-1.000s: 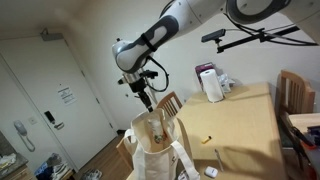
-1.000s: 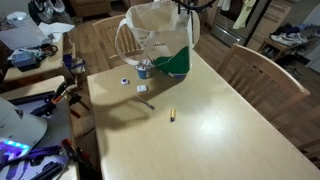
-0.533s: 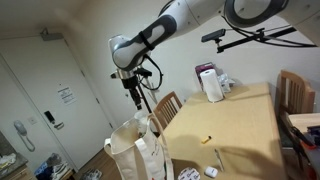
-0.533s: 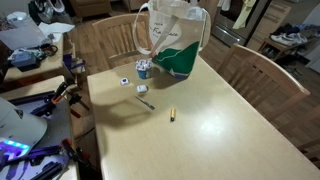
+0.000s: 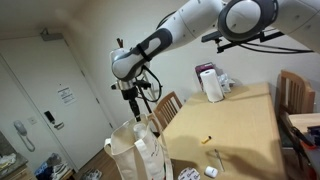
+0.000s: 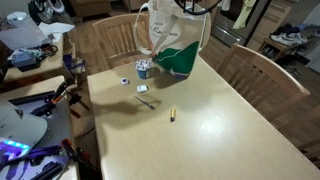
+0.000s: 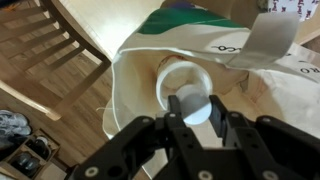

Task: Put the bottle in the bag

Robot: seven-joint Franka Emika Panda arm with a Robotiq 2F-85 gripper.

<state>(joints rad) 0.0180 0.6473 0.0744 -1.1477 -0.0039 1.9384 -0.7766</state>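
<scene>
The bottle should next be lowered by my gripper over the bag's opening (image 5: 136, 131), a little toward the bag's green-printed side. My gripper should then open.
My gripper (image 7: 194, 103) is shut on the bottle (image 7: 193, 110), which shows as a pale round top between the two fingers. Beyond it a white ring-shaped rim shows inside the bag's mouth. The bag (image 7: 135, 95) is off-white cloth with a green print and a looped handle, and it gapes open right under the gripper. In an exterior view my gripper (image 5: 138, 103) hangs just above the bag (image 5: 135, 152) at the table's end. The bag (image 6: 175, 45) also shows standing at the table's far edge. The bottle is too small to make out in both exterior views.
A white roll of paper towels stands at the table's far end. Small items (image 6: 143, 68), a pen-like stick (image 6: 146, 102) and an orange piece (image 6: 171, 115) lie on the table (image 6: 200, 130). Wooden chairs (image 6: 255, 65) (image 5: 168, 106) flank it.
My gripper and the bag's mouth shifted together away from the table's end. Since then the gripper has sunk a little toward the bag's opening, still shut on the bottle.
</scene>
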